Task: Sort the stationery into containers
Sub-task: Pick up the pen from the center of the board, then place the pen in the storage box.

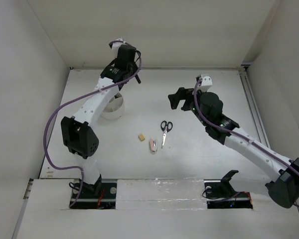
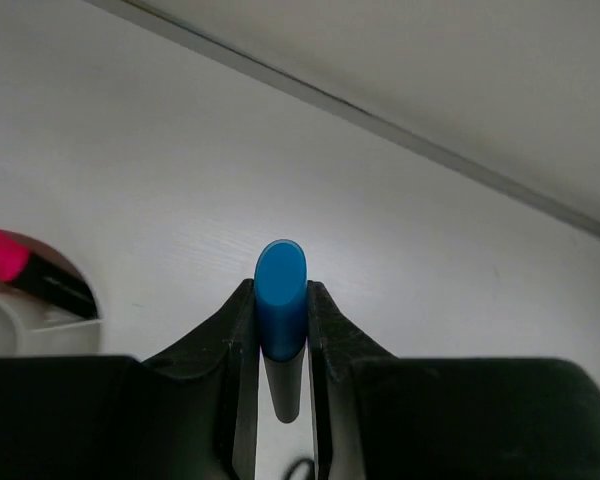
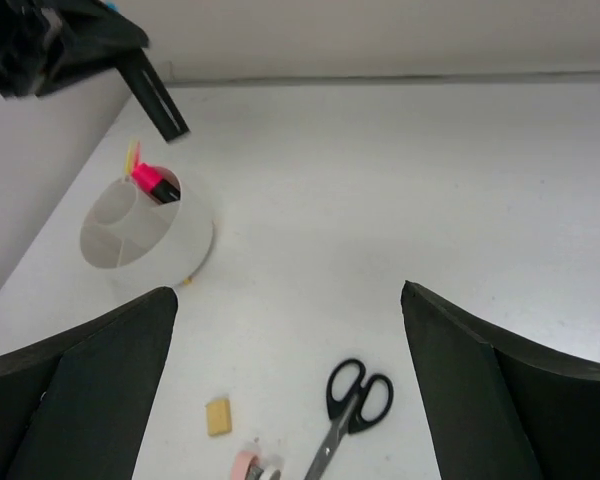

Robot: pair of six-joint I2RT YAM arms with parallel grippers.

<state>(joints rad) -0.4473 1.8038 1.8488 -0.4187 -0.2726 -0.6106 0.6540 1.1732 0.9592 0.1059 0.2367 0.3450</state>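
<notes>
The left gripper moves down and to the left in the top view to the pink-capped highlighter's section of the white container next and releases, since that section already holds a highlighter.
My left gripper (image 1: 125, 53) is raised at the back left, above the round white container (image 1: 114, 106), and is shut on the black highlighter with the blue cap (image 2: 281, 297). The container (image 3: 148, 240) is split into compartments. It holds a pink-capped highlighter (image 3: 152, 183) and a thin yellow stick (image 3: 132, 157). Black-handled scissors (image 1: 165, 130), a tan eraser (image 1: 140, 137) and a white-pink piece (image 1: 153, 145) lie on the table's middle. My right gripper (image 1: 178, 98) is open and empty, raised behind the scissors (image 3: 350, 405).
White walls close the table at the back and on both sides. The left wall runs close to the container. A taped strip crosses the near edge between the arm bases.
</notes>
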